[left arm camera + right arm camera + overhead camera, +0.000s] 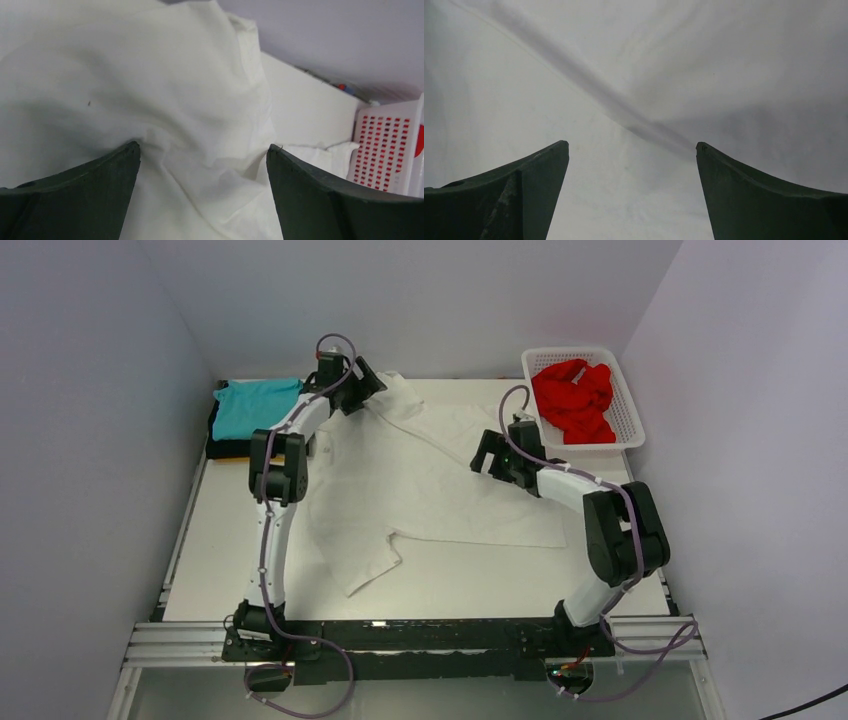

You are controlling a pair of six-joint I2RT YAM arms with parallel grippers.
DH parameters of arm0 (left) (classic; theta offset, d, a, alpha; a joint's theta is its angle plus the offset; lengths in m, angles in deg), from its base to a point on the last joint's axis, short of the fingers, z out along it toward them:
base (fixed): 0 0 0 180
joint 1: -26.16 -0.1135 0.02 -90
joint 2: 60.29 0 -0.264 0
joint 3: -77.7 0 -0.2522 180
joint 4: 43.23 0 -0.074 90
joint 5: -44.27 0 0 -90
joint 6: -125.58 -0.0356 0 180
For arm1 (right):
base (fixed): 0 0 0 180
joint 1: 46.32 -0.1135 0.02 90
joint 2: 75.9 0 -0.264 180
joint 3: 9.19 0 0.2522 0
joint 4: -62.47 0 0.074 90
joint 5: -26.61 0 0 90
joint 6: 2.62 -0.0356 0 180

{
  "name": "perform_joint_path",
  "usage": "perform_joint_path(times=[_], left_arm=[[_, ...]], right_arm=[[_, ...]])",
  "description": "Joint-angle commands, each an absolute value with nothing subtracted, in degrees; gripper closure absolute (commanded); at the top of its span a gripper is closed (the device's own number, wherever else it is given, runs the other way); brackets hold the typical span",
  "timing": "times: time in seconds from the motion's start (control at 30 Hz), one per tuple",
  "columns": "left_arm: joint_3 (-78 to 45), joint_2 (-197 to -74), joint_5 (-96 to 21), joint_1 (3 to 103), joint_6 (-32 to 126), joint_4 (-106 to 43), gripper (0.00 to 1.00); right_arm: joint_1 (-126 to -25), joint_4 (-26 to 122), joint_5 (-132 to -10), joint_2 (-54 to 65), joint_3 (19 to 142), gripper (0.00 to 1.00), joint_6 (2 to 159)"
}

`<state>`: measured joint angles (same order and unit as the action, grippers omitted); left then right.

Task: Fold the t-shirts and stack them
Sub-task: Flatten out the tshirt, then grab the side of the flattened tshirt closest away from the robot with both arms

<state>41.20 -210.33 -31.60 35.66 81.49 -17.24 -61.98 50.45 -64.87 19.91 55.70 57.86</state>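
Note:
My left gripper moves back along the white t-shirt [420,480] next and comes down onto the pointed near corner [352,589], which lies back from the gripper, sticking out onto bare table.
A large white t-shirt [420,480] lies spread and rumpled over the middle of the table. My left gripper [372,390] is at its far left corner, open, jaws wide apart with bunched white cloth [200,150] between the fingertips. My right gripper [482,452] hovers over the shirt's right side, open, with smooth white fabric [634,165] below it. A teal t-shirt [255,405] lies folded on top of a dark stack [225,445] at the far left. A red t-shirt [572,400] sits crumpled in the basket.
A white lattice basket [625,430] stands at the far right corner; it also shows in the left wrist view as a basket wall [385,150]. Grey walls close in the table on three sides. A black rail [420,640] runs along the near edge.

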Motion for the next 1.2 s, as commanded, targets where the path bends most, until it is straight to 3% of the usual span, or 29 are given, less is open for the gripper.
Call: perform_joint_path(times=[0.0,0.1,0.27,0.53,0.8,1.03,1.17], left_arm=[[32.78,-196.45,-29.87,35.71,74.61,-17.68,0.01],[26.09,-186.2,-30.78,37.22,69.28,-14.75,0.01],[4.87,-166.04,-37.0,42.98,64.08,-11.84,0.01],[-32.47,-137.27,-52.18,60.47,70.82,-4.61,0.01],[-48.42,-121.76,-58.4,76.1,84.42,8.46,0.04],[-59.39,-114.62,-53.8,78.47,90.72,10.48,0.21],[-60.5,-115.62,-53.54,79.51,90.6,9.25,0.23]], right_arm=[[-61.84,48.9,-61.24,13.22,59.38,0.0,58.98],[-61.81,46.21,-58.61,7.23,57.21,0.0,58.49],[-60.93,41.39,-52.81,-2.98,50.72,0.0,55.49],[-57.96,35.1,-53.66,-11.93,43.73,0.0,53.4],[-57.01,35.87,-52.98,-15.34,39.93,0.0,52.87],[-56.25,35.36,-52.1,-15.54,39.32,0.0,52.95],[-56.0,35.21,-52.32,-15.29,39.23,0.0,53.1]])
